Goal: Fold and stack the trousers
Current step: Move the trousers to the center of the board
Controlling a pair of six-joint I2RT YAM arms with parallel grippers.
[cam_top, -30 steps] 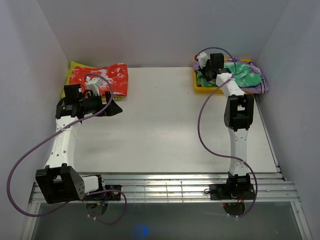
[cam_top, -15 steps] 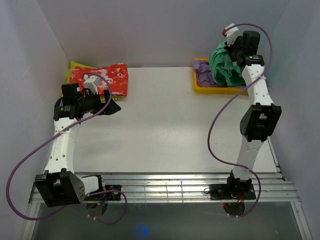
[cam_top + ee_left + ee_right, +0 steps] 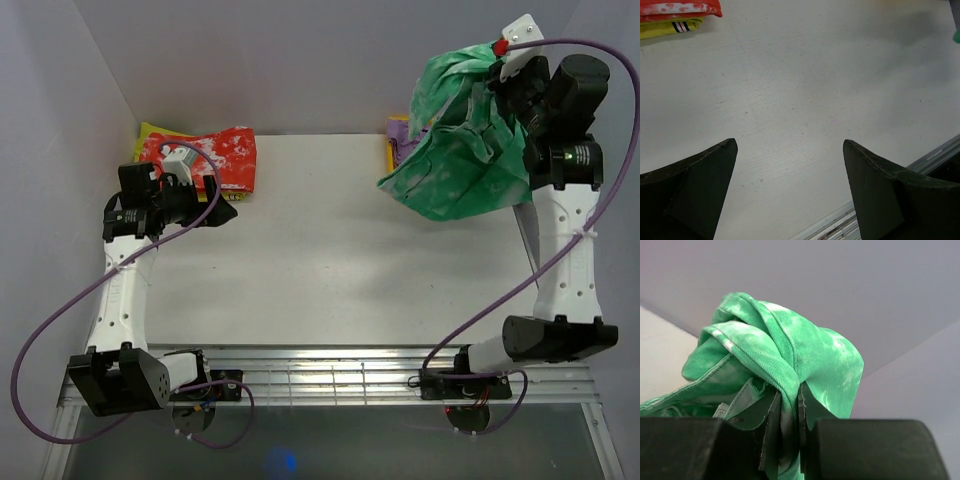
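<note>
The trousers' fold in my right gripper will next go back and down, left in the top view, onto the bare table below, where I will release it.
The green trousers with white blotches (image 3: pixel 455 150) hang bunched in the air over the table's far right corner. My right gripper (image 3: pixel 500 85) is shut on a fold of them, raised high near the back wall. In the right wrist view the cloth (image 3: pixel 790 360) is pinched tight between the two fingers (image 3: pixel 789 432). My left gripper (image 3: pixel 225 215) hovers low over the table at the left, open and holding nothing, its two dark fingers (image 3: pixel 695 185) wide apart above bare table.
A folded red-and-white garment (image 3: pixel 205 155) lies on a yellow one at the far left corner, also seen as a red edge (image 3: pixel 680 7). A yellow tray (image 3: pixel 392 158) with a purple garment (image 3: pixel 400 135) sits behind the hanging cloth. Walls enclose three sides.
My right arm has lifted the trousers out of the yellow tray, up and toward the near side, so they now hang free. The left arm has shifted only slightly.
</note>
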